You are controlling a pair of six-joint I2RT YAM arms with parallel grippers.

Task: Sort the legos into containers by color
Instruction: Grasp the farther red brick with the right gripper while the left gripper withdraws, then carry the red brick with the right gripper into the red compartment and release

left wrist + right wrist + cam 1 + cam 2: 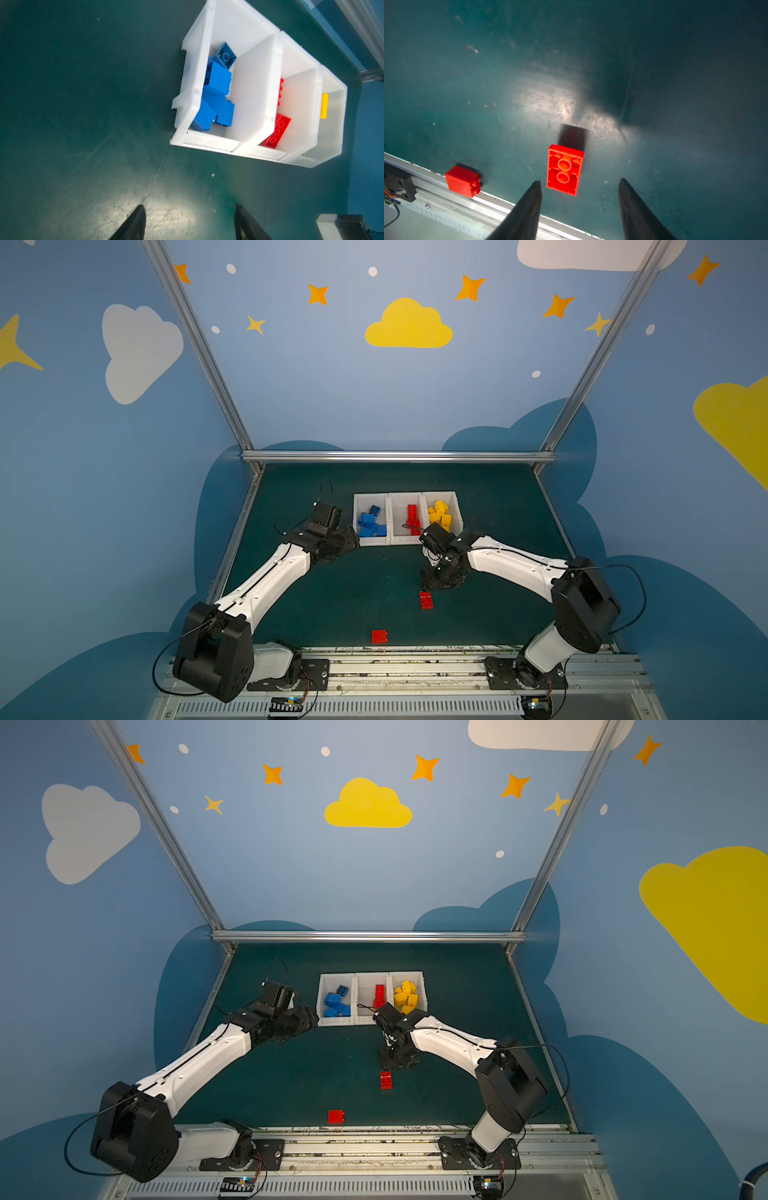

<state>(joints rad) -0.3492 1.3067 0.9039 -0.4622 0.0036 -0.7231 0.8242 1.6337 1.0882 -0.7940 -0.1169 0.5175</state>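
My right gripper should next move down and shift over the flat red lego (426,601) (564,170) until its fingers are on either side of the brick's long sides, because the brick is nearer to one finger.
Two red legos lie loose on the green mat. A flat one (563,170) rests underside up mid-table (426,600). A small one (464,180) sits by the front rail (379,636). My right gripper (579,180) hovers open just behind the flat brick, which lies slightly ahead of the fingertips, nearer one finger. My left gripper (189,207) is open and empty over bare mat, left of the bins. Three white bins stand in a row at the back, holding blue legos (218,89), red legos (278,131) and yellow legos (439,514).
The bins' front rims (371,543) face the arms. The right arm's wrist (436,537) overlaps the front of the red and yellow bins in both top views. An aluminium rail (446,199) runs along the mat's front edge, close to the small red lego.
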